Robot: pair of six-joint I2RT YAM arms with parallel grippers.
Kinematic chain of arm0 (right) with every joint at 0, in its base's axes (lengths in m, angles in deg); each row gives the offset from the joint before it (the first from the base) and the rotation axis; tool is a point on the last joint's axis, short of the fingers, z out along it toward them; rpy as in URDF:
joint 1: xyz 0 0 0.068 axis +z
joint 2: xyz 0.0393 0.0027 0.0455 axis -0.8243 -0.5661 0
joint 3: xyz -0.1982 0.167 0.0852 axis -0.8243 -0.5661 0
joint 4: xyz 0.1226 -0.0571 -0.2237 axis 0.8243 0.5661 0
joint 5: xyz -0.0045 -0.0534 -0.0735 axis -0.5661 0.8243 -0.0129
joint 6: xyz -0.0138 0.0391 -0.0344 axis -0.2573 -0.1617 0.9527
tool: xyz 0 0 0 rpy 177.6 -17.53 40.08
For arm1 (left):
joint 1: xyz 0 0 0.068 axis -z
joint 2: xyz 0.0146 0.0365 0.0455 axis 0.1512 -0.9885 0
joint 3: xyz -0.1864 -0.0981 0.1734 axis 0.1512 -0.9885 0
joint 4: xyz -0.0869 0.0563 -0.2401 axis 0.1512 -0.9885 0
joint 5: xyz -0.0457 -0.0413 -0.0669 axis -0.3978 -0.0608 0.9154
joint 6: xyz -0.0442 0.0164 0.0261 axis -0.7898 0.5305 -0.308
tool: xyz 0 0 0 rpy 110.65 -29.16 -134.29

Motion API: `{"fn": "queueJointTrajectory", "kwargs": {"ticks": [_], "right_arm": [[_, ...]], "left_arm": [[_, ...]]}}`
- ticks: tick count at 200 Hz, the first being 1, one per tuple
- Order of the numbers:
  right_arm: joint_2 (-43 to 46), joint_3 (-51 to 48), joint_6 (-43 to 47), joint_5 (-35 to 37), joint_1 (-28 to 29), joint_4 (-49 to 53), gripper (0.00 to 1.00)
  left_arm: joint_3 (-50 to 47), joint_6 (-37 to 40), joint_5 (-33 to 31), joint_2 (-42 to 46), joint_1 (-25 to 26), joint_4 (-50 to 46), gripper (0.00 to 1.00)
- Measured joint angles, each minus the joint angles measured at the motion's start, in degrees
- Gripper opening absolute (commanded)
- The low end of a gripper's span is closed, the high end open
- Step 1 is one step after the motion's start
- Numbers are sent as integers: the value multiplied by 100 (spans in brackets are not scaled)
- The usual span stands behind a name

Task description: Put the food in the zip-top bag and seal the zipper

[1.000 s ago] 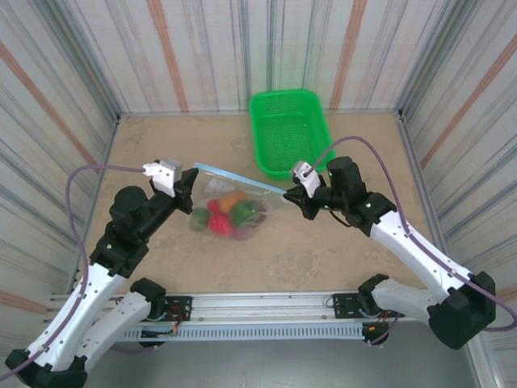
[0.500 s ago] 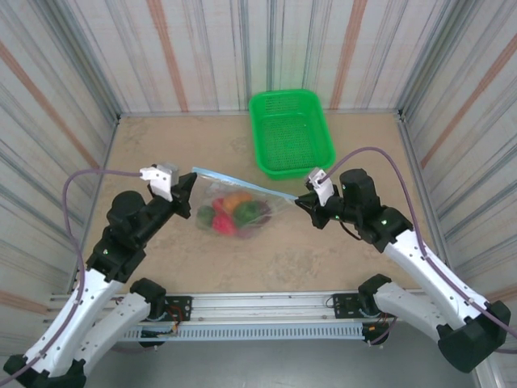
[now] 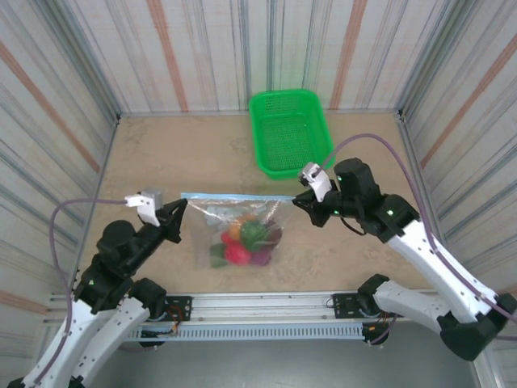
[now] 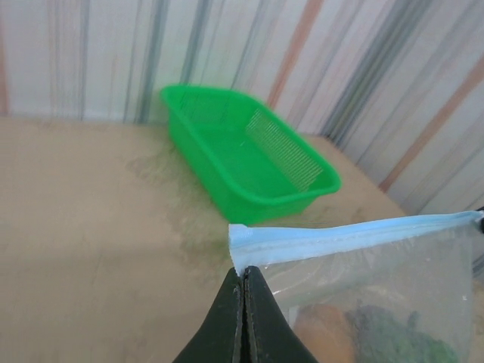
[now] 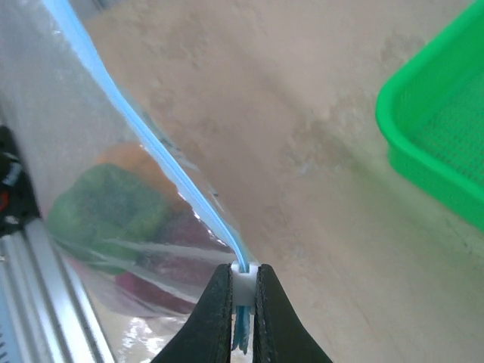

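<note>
The robot's left hand will put the bag's corner down on the bare tabletop below it, with its fingers tilting down, and let go, because the slider (image 5: pixel 243 286) is at the other end of the zipper.
The clear zip-top bag (image 3: pixel 238 230) hangs stretched between both grippers above the table, with the food (image 3: pixel 242 242) bunched at its bottom: green, red, orange and magenta pieces. The pale blue zipper (image 3: pixel 234 196) runs taut and level along the top. My left gripper (image 3: pixel 182 203) is shut on the bag's left corner (image 4: pixel 240 266) just under the blue strip (image 4: pixel 340 234). My right gripper (image 3: pixel 296 200) is shut on the white slider (image 5: pixel 243 286) at the zipper's right end, the blue strip (image 5: pixel 144 132) running away from it. Food shows through the plastic (image 5: pixel 113 204).
A green mesh basket (image 3: pixel 291 133) stands at the back centre, behind the bag; it also appears beyond the bag (image 4: pixel 249 155) and at the right edge (image 5: pixel 446 128). Striped walls enclose the tan table (image 3: pixel 161 153). A metal rail (image 3: pixel 258 307) runs along the near edge.
My left gripper moved nearer and the left end swung with it, so the zipper went from slanted to level. The bag lifted and now hangs, the food dropping lower.
</note>
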Motion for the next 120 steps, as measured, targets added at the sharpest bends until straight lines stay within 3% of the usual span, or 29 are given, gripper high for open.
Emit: {"fn": "queueJointTrajectory", "kwargs": {"ticks": [14,45,87,120], "right_arm": [[-463,-4,-20,376,-17,-131,43],[-796,-4,-72,1095,-52,-527,59],[-529,-48,-125,1825,-192,-1119,59],[-164,-452,-157,2061,-267,-1445,59]], "left_arm": [[-177,-245,-413,-369,-7,-22,0],[-321,-780,-1185,-1401,-208,210,0],[-227,-1543,-1495,-3027,-911,863,0],[304,-2190,-1690,-4684,-1425,817,0]]}}
